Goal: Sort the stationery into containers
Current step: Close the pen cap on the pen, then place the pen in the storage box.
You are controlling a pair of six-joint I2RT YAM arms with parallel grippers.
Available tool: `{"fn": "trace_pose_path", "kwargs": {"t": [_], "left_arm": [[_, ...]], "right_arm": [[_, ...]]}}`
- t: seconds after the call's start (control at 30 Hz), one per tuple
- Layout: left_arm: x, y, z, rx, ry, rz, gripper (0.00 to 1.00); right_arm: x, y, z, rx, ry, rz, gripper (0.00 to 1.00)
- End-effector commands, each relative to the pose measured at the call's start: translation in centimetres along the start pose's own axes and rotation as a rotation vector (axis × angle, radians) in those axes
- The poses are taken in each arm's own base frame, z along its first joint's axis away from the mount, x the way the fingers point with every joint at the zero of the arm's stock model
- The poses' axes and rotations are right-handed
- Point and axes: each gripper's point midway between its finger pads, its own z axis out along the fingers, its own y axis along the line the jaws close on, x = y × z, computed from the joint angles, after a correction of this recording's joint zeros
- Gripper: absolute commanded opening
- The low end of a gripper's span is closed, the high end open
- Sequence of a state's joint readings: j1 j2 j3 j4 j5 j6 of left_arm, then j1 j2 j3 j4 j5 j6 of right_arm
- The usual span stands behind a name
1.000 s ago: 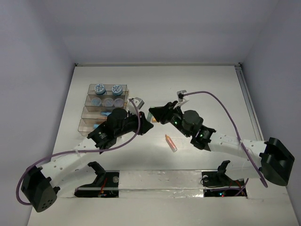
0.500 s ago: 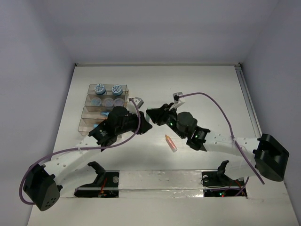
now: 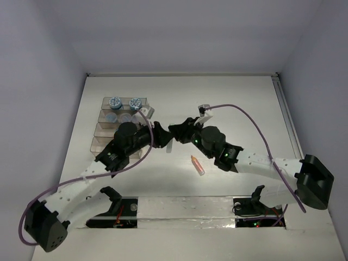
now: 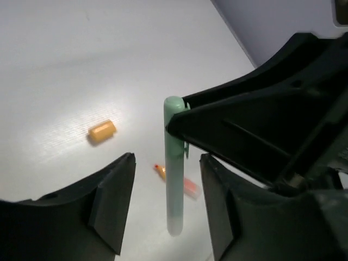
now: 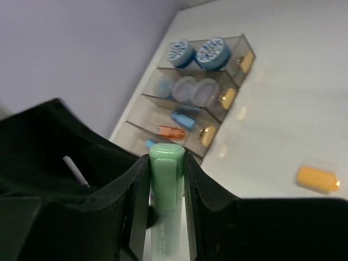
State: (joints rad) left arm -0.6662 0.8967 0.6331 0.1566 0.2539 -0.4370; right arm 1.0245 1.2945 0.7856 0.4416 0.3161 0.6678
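My left gripper is open around the green pen (image 5: 166,179), so my right gripper will next cross toward the trays and go down over the tray nearest my base.
My right gripper (image 5: 166,157) is shut on the cap end of a green pen (image 5: 166,179). The pen's pale barrel (image 4: 174,185) hangs between the fingers of my left gripper (image 4: 166,160), which is open, with a gap on each side of the barrel. Both grippers meet mid-table, right gripper (image 3: 175,131) facing left gripper (image 3: 161,138). The containers (image 3: 103,132), four stepped brown-tinted trays, stand to the left. They hold two patterned jars (image 5: 181,53), pale jars, a blue pen (image 5: 185,117) and an orange pen (image 5: 171,130).
A pink-orange pen (image 3: 197,165) lies on the table in front of the right arm. A loose orange cap (image 4: 101,131) lies on the white table, also visible as the orange cap (image 5: 315,179) in the right wrist view. Walls enclose the table's back and sides.
My left gripper was shut and has opened off the green pen, and the left arm has drawn back to the left. The right gripper has shifted left, keeping its hold on the pen.
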Motion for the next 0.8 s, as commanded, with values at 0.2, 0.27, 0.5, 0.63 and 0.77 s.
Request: {"fn": "trace_pose_path", "kwargs": {"t": [0.2, 0.27, 0.5, 0.63, 0.77], "left_arm": [[-7.8, -1.1, -5.3, -0.027, -0.350, 0.006, 0.75], [-7.7, -0.8, -6.7, -0.060, -0.353, 0.011, 0.99], [-11.0, 0.1, -13.2, -0.232, -0.499, 0.033, 0.99], [-12.4, 0.7, -16.8, -0.306, -0.598, 0.063, 0.99], [-12.5, 2.5, -19.2, -0.410, -0.672, 0.050, 0.99]], "right_arm": [[-1.0, -0.8, 5.5, -0.006, 0.076, -0.026, 0.00], [-1.9, -0.1, 7.0, -0.024, 0.062, -0.044, 0.00], [2.7, 2.0, 10.9, -0.180, 0.212, -0.059, 0.00], [6.0, 4.3, 12.9, -0.280, 0.281, -0.126, 0.00], [7.1, 7.3, 15.2, -0.364, 0.285, -0.241, 0.00]]}}
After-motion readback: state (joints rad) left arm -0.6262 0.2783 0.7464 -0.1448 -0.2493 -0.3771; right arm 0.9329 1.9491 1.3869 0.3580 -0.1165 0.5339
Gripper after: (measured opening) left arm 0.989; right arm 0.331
